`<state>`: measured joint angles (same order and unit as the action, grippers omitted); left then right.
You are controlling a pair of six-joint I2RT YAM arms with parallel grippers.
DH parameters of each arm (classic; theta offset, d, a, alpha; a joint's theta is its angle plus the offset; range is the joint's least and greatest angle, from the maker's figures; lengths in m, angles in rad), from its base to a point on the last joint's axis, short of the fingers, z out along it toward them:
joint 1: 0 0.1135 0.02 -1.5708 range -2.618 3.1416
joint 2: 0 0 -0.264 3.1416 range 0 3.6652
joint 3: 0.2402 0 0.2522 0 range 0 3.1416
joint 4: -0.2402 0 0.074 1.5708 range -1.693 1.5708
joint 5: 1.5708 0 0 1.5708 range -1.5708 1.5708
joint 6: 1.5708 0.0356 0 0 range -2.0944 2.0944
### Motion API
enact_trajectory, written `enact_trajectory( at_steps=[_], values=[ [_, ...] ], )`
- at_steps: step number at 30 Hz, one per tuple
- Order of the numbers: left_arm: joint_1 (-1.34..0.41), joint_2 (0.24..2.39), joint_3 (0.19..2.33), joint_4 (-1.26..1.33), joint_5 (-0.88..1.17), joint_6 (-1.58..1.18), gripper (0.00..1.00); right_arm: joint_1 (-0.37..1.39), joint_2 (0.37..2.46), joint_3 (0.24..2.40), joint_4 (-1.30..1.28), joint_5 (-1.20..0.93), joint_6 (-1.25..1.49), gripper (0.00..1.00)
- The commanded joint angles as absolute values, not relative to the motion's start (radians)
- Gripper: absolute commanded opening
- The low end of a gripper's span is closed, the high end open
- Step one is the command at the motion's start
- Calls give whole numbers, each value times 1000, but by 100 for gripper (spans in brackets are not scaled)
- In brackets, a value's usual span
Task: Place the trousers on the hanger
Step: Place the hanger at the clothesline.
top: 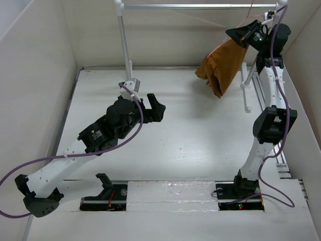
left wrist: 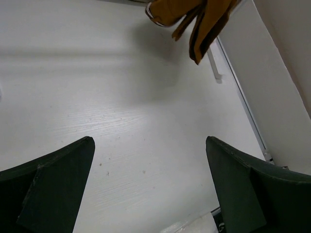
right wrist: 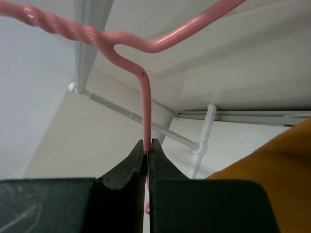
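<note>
The hanger's wire goes toward the right in the top view to the bar's end [top: 264, 6] next and leaves my right gripper there, because the hanger's hook reaches the bar.
The rust-brown trousers [top: 220, 65] hang folded in the air at the back right, below my right gripper [top: 246, 34]. That gripper is shut on the thin pink wire of the hanger [right wrist: 144, 104], whose twisted neck and hook run across the top of the right wrist view; a corner of the trousers [right wrist: 272, 184] shows at the lower right there. My left gripper [top: 150, 108] hovers open over the middle of the table with nothing between its fingers [left wrist: 53, 187]. In the left wrist view the trousers [left wrist: 204, 22] dangle at the top edge.
A silver rail [top: 195, 6] on white posts [top: 122, 37] spans the back of the white table [top: 190, 140]. A second white post [top: 247, 88] stands at the right behind the trousers. White walls close in the table on both sides.
</note>
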<state>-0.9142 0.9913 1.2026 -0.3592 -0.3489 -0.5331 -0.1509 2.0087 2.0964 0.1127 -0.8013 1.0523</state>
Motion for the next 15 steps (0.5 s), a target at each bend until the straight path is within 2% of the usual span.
enact_trajectory(
  at_steps=[1, 10, 15],
  values=[
    [-910, 986, 1209, -315, -324, -545, 95, -204, 1993, 2143, 279, -787, 1072, 0],
    [-910, 956, 1166, -316, -298, -591, 94, -236, 2115, 2269, 198, -798, 1069, 0],
    [-910, 942, 1157, -321, -314, -603, 94, -236, 2062, 2118, 210, -787, 1023, 0]
  ],
)
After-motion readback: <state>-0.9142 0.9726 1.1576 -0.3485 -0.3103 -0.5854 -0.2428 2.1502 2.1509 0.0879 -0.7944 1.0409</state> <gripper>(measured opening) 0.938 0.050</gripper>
